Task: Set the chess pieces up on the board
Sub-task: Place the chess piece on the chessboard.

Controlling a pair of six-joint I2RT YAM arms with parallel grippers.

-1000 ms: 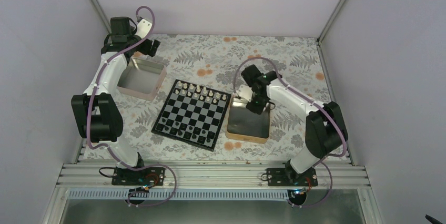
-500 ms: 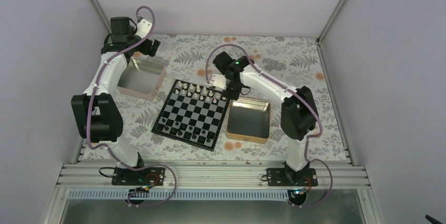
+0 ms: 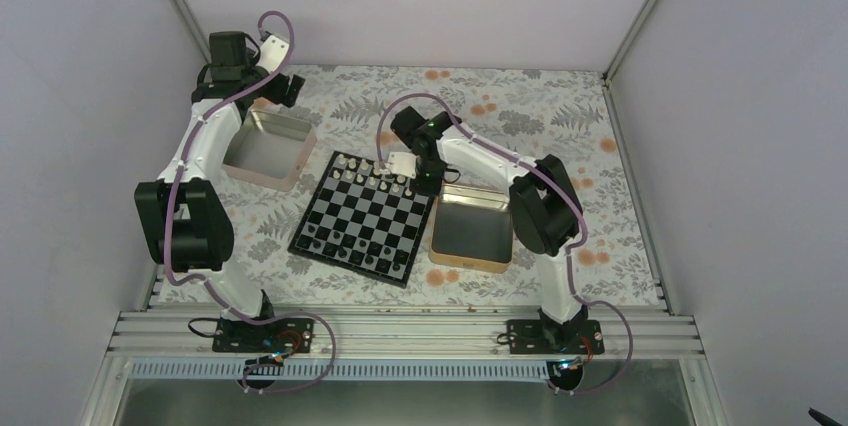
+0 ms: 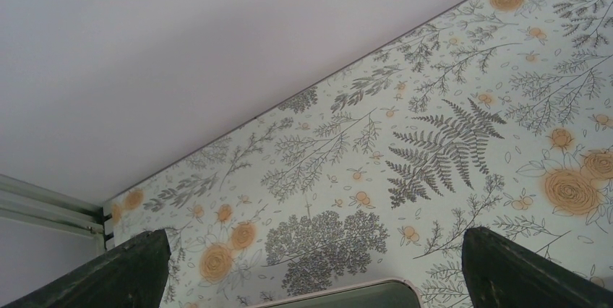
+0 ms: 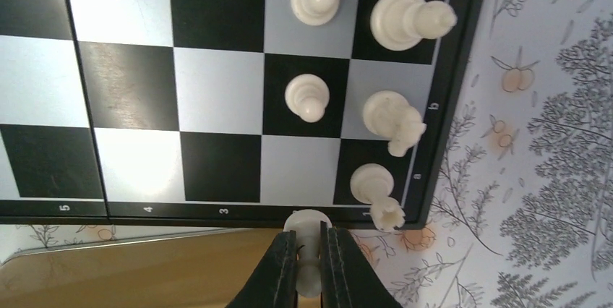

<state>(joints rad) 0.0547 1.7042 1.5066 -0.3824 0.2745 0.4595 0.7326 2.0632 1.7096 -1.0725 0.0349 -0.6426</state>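
The empty light square (image 3: 420, 198) (image 5: 299, 170) is beside the corner rook. My right gripper will next lower the white pawn over the board and onto that square.
The board (image 3: 352, 218) lies mid-table, with white chess pieces (image 3: 375, 172) along its far rows and small dark chessmen (image 3: 350, 246) along its near edge. My right gripper (image 3: 425, 182) hovers at the board's far right corner, shut on a white pawn (image 5: 309, 244) that hangs over the black border (image 5: 181, 210). In the right wrist view a rook (image 5: 377, 194), a knight (image 5: 390, 121), a bishop (image 5: 408, 20) and two pawns (image 5: 307, 98) stand on nearby squares. My left gripper (image 3: 285, 91) is open and empty at the back left, its fingers (image 4: 137, 268) wide apart.
A gold tin (image 3: 468, 262) sits right of the board, its wall (image 5: 144, 272) just under my right fingers. A pinkish silver tin (image 3: 262, 178) stands left of the board, its rim (image 4: 340, 288) below the left gripper. A floral cloth covers the table.
The right arm has swung left from above the gold tin to the board's far right corner, carrying the pawn. The left arm has not moved.
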